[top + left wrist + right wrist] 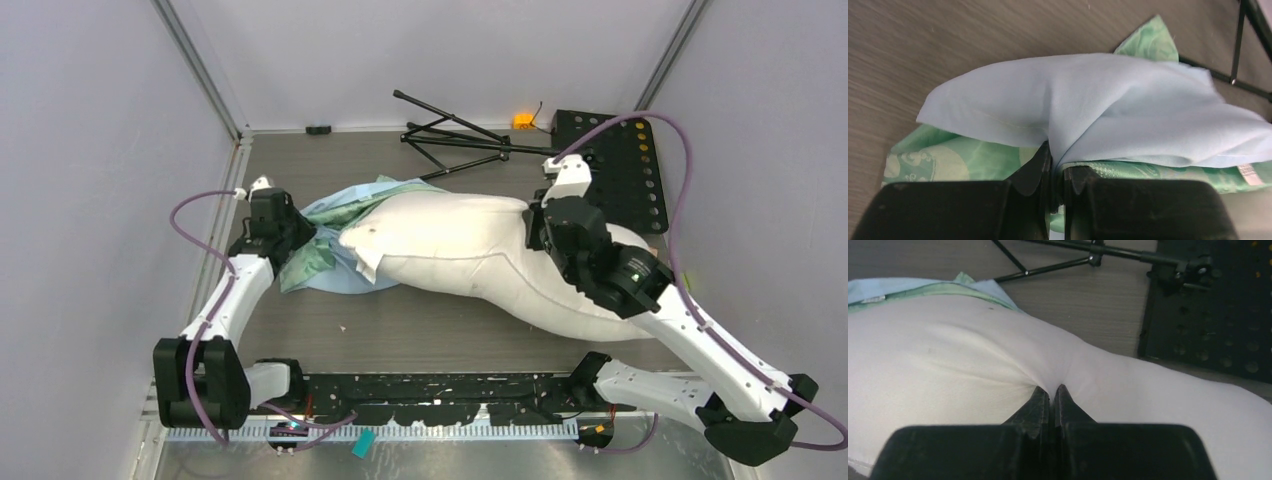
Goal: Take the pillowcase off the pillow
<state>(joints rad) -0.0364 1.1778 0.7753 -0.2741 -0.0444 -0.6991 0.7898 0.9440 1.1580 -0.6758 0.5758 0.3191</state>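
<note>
The pillow's tip is still on the cloth, so my left gripper will next pull the fold outward, off the pillow, and let go of it over the bare back corner of the table.
The white pillow lies across the middle of the table, almost wholly bare. The light blue and mint green pillowcase is bunched at the pillow's left end, under its bare tip. My left gripper is shut on a fold of the pillowcase; the blue cloth fans out from between its fingers. My right gripper is shut on a pinch of the pillow's white cover near its right part. The pillowcase's edge shows at the far left in the right wrist view.
A folded black tripod lies at the back of the table. A black perforated plate sits at the back right, beside the pillow's right end. Grey walls close in the left, right and back sides.
</note>
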